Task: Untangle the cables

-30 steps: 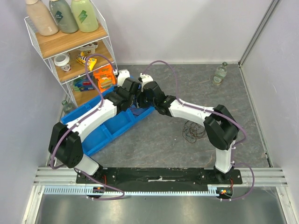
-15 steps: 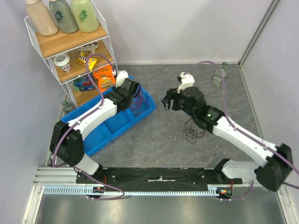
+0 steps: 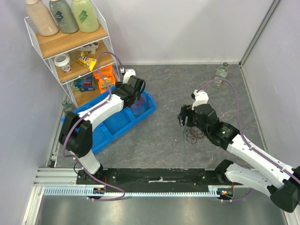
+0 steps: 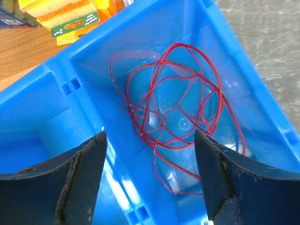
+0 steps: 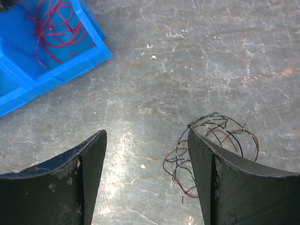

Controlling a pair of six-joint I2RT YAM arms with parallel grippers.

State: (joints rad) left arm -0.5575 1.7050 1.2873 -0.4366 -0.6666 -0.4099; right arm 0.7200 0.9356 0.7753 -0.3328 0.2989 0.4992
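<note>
Next, my right gripper shifts to its right in the wrist view and lowers onto the loops of the dark heap [image 3: 193, 134] [image 5: 223, 130] below it.
A red cable [image 4: 174, 96] lies loose in a loopy bunch in the end compartment of the blue bin [image 4: 61, 117]. My left gripper [image 4: 150, 134] hangs open just above it, touching nothing; from above the left gripper [image 3: 135, 97] is over the bin's right end. A bunch of dark and brownish cables [image 5: 220, 129] lies on the grey floor. My right gripper [image 5: 146, 132] is open above the floor, with that bunch beside and partly behind its right finger [image 5: 225, 183]. In the top view the right gripper [image 3: 183, 117] is just up-left of the dark bunch [image 3: 193, 134].
A wire shelf [image 3: 70, 44] with bottles and boxes stands at the back left, touching the bin [image 3: 115, 129]. A glass bottle [image 3: 221, 74] stands at the back right near the wall, and another small bottle [image 3: 67, 107] stands beside the shelf.
The left gripper opened and the red cable now lies in the bin. The right arm swung away from the bin, rightwards and nearer, to above the dark bunch, its jaws wider.
</note>
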